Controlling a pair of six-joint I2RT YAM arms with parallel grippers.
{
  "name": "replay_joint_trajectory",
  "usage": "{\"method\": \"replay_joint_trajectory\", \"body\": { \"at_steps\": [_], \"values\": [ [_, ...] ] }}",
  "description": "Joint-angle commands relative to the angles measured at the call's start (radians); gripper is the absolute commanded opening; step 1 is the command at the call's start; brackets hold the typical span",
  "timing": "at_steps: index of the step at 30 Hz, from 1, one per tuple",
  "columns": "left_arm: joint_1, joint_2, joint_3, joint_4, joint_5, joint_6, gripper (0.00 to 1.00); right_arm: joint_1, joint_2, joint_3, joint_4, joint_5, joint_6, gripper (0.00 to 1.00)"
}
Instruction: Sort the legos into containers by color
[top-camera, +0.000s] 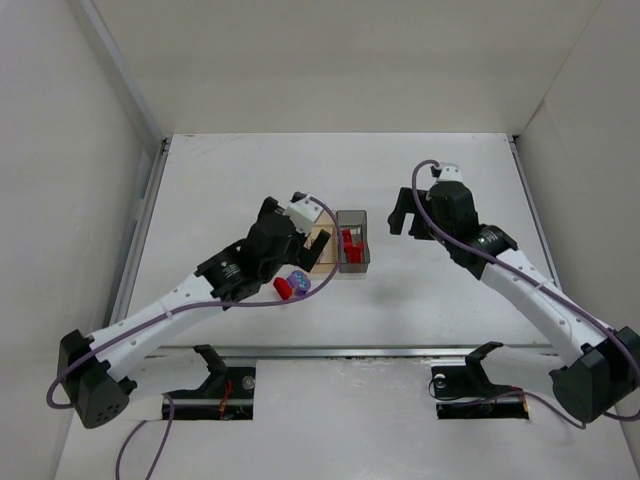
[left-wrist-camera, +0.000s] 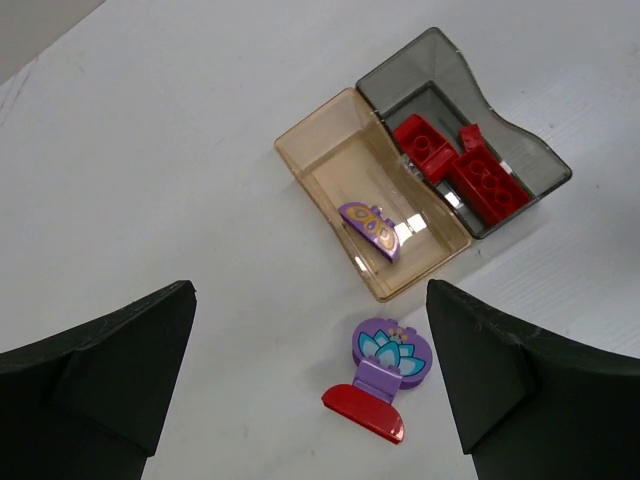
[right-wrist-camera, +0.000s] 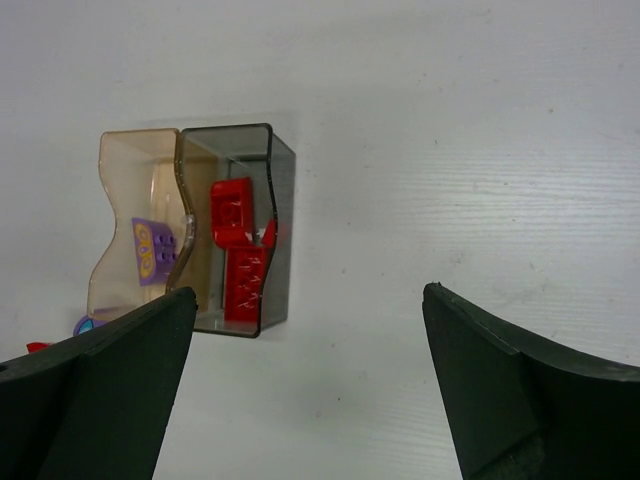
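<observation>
The left gripper moves down and back next and turns to straddle the purple middle block (top-camera: 291, 285) (left-wrist-camera: 377, 380), which lies below and back of it, at an angle to its fingers.
Two containers stand side by side mid-table: a tan bin (left-wrist-camera: 325, 160) (top-camera: 323, 240) holding a purple lego (left-wrist-camera: 372, 228), and a dark grey bin (left-wrist-camera: 440, 65) (top-camera: 353, 262) holding red legos (left-wrist-camera: 470, 178). On the table just in front of the tan bin lie a round purple lego with a blue flower (left-wrist-camera: 392, 350) (top-camera: 298, 282) and, touching it, a flat red lego (left-wrist-camera: 365, 412) (top-camera: 284, 288). My left gripper (left-wrist-camera: 308, 290) hangs open above this spot, empty. My right gripper (right-wrist-camera: 309, 290) (top-camera: 408, 218) is open and empty, right of the grey bin (right-wrist-camera: 282, 170).
White walls close in the table on the left, back and right (top-camera: 560, 110). A metal rail (top-camera: 330, 352) runs along the near edge by the arm bases. The left arm's wrist (top-camera: 275, 240) covers part of the tan bin from above.
</observation>
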Motion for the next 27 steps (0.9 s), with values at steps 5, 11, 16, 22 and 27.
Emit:
{"method": "replay_joint_trajectory", "body": {
  "at_steps": [5,11,16,22,27],
  "values": [
    [0.030,-0.098,-0.111,-0.039,-0.114,-0.149,0.99,0.066,0.039,0.102,-0.022,0.065,-0.015,1.00],
    [0.076,-0.163,-0.146,-0.064,-0.084,-0.139,0.99,0.107,0.068,0.127,-0.031,0.065,-0.015,1.00],
    [0.106,-0.164,-0.114,-0.076,-0.042,-0.084,0.99,0.147,0.104,0.164,-0.053,0.033,-0.024,1.00],
    [0.106,-0.067,0.021,-0.240,0.081,0.131,0.99,0.147,0.093,0.119,0.042,-0.054,-0.024,1.00],
    [0.115,-0.044,0.012,-0.343,0.234,0.231,0.99,0.147,0.133,0.128,0.043,-0.063,-0.047,1.00]
  ]
}}
